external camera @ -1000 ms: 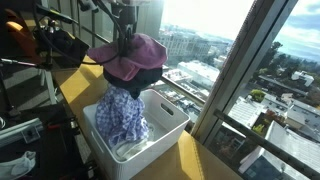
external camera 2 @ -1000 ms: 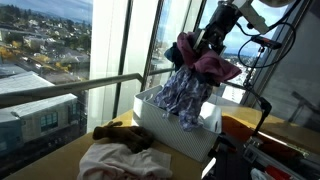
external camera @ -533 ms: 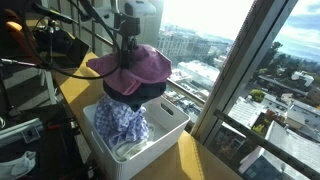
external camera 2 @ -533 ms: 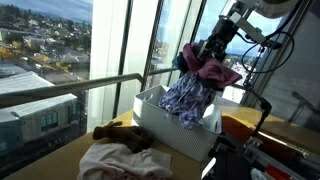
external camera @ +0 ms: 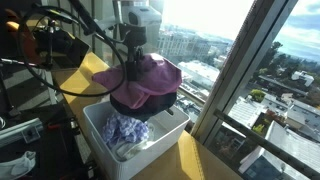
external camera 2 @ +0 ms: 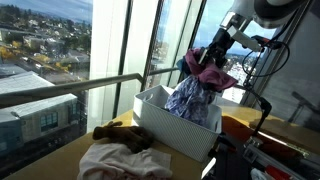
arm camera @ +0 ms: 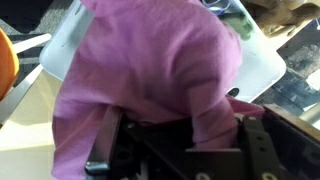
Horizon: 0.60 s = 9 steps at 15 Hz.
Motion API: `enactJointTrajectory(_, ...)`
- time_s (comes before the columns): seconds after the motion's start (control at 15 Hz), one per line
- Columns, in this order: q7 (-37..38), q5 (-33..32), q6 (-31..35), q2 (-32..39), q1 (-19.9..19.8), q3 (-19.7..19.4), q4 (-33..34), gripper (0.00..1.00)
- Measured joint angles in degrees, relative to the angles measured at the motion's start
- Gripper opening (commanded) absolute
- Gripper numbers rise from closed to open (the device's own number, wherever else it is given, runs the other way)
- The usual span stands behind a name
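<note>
My gripper will bring the purple cloth (external camera: 146, 78) down there next, and then it will open its fingers to let go of the cloth.
My gripper (external camera: 131, 52) hangs above a white bin (external camera: 172, 128) and is shut on a purple cloth (external camera: 146, 78). The cloth drapes wide below the jaws, with a dark garment (external camera: 135, 104) hanging under it. In the wrist view the purple cloth (arm camera: 150, 65) fills most of the picture, bunched between the black fingers (arm camera: 104, 140) of the gripper (arm camera: 180, 130). A blue-and-white patterned cloth (external camera: 125, 129) lies in the bin beneath. In an exterior view the gripper (external camera 2: 217, 47) holds the purple cloth (external camera 2: 212, 70) over the patterned cloth (external camera 2: 190, 98) and the bin (external camera 2: 160, 118).
The bin stands on a tan table beside tall windows with a metal frame (external camera: 230, 80). A brown item (external camera 2: 120, 133) and a pale crumpled cloth (external camera 2: 120, 160) lie on the table by the bin. Cables and dark equipment (external camera: 40, 50) crowd the side away from the windows.
The gripper has lowered the purple cloth toward the bin. The patterned cloth that hung under it now sits lower in the bin.
</note>
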Motion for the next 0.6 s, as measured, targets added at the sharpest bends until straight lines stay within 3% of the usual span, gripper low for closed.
enactJointTrajectory(0.13,0.8,-1.5,2.3,0.6,0.0,0.3,-1.3,0.01)
enactJointTrajectory(0.2,1.3,-2.2,3.5,1.4,0.0,0.4,-1.6,0.29)
enactJointTrajectory(0.33,2.1,-3.3,6.6,4.3,0.0,0.4,-1.4,0.35)
enactJointTrajectory(0.6,3.1,-4.5,10.4,10.8,0.0,-0.1,1.6,0.64)
